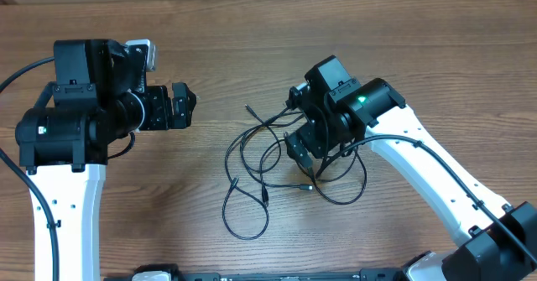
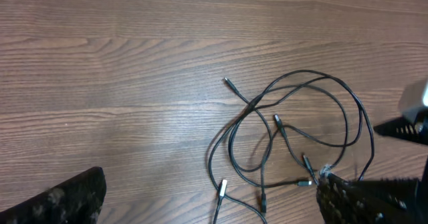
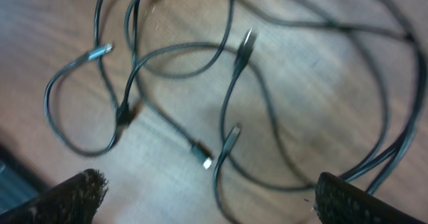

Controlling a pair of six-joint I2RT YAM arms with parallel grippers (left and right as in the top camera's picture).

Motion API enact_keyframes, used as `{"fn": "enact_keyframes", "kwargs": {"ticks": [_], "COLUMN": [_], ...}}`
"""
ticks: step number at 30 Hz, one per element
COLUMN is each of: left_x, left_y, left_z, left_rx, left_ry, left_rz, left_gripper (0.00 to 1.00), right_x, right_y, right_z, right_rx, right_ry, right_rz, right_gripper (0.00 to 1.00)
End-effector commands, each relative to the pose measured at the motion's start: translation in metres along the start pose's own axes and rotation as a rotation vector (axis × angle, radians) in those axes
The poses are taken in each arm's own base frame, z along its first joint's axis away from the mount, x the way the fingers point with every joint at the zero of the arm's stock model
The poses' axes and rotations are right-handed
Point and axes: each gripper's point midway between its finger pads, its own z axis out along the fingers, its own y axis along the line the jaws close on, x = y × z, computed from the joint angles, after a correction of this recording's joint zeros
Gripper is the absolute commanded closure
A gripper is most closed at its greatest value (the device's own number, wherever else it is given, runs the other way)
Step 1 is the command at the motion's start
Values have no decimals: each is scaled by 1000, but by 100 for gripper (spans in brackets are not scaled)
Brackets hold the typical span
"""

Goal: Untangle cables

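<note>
Next, my right gripper moves outward and down onto the far bend of the cable tangle, since the tangle's outer part curves there clear of the plugs.
Several thin black cables (image 1: 252,113) lie in a loose tangle of loops on the wooden table, right of centre. My right gripper (image 1: 304,151) hovers over the tangle's right side, open. In the blurred right wrist view its fingers stand wide apart around the cables (image 3: 180,47), and a silvery plug (image 3: 204,160) lies between them, with nothing gripped. My left gripper (image 1: 186,105) sits to the left of the tangle, apart from it and open. The left wrist view shows the cables (image 2: 302,73) ahead and to the right, with a pale plug (image 2: 223,186) between its spread fingers.
The wooden table (image 1: 252,29) stretches bare behind and to the left of the tangle. The right arm's white link (image 1: 436,180) runs to the lower right corner. The left arm's base (image 1: 59,197) stands at the lower edge, left of centre.
</note>
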Motion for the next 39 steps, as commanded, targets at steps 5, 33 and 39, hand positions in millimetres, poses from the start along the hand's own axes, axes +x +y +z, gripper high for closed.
{"fn": "enact_keyframes", "kwargs": {"ticks": [5, 33, 39], "left_x": [-3, -3, -3], "left_y": [-1, -1, -1], "left_z": [-3, -3, -3], "left_rx": [-3, -3, -3], "left_ry": [-14, -14, -14], "left_rz": [-7, -7, -7], "left_gripper": [0, 0, 0], "right_x": [-39, -62, -56], "right_y": [-26, -113, -111], "right_z": [-1, 91, 108], "right_rx": [143, -86, -124], "right_ry": [-145, -212, -177], "right_rz": [-4, 49, 63], "right_gripper": [0, 13, 23]}}
